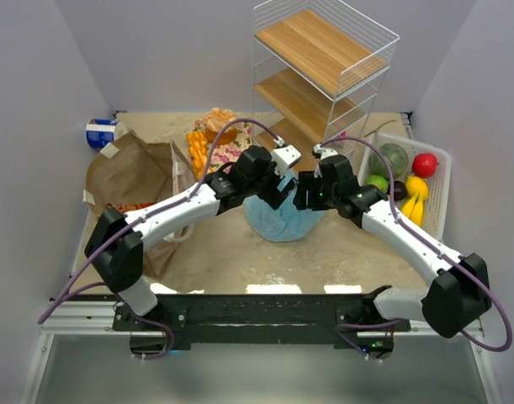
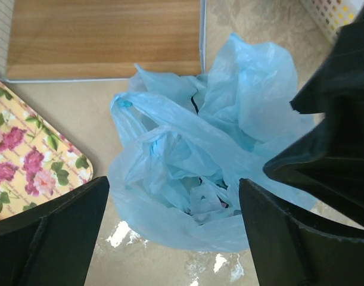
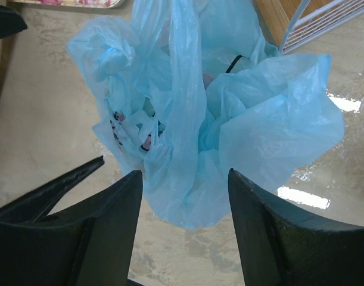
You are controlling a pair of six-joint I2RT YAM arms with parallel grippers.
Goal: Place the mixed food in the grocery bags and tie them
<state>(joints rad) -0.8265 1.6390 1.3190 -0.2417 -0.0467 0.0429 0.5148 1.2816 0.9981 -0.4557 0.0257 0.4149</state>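
Note:
I should lower my left gripper next onto the plastic bag's handle (image 2: pixel 148 157) on the floral tray's side, because that handle is below it, between its open fingers.
The light-blue plastic bag (image 1: pixel 282 220) stands crumpled at the table's middle, with dark and pink items showing inside (image 3: pixel 147 143). My left gripper (image 1: pixel 272 192) hovers over its left side and my right gripper (image 1: pixel 309 195) over its right side. In the left wrist view the left gripper (image 2: pixel 174 180) is open, its fingers (image 2: pixel 56 232) wide apart on either side of the bag (image 2: pixel 193 161). The right gripper (image 3: pixel 184 173) is open too, with the bag's near edge (image 3: pixel 187 196) hanging between its fingers and not pinched. The brown paper bag (image 1: pixel 135 172) lies at the left with a red packet (image 1: pixel 129 206) at its mouth.
A white basket (image 1: pixel 437 189) at the right holds green, red and yellow fruit (image 1: pixel 415 189). A wire rack with wooden shelves (image 1: pixel 320 59) stands behind the bag. The floral tray (image 2: pixel 27 161) with orange food lies at the back left. A drink can (image 1: pixel 101 133) sits in the far left corner.

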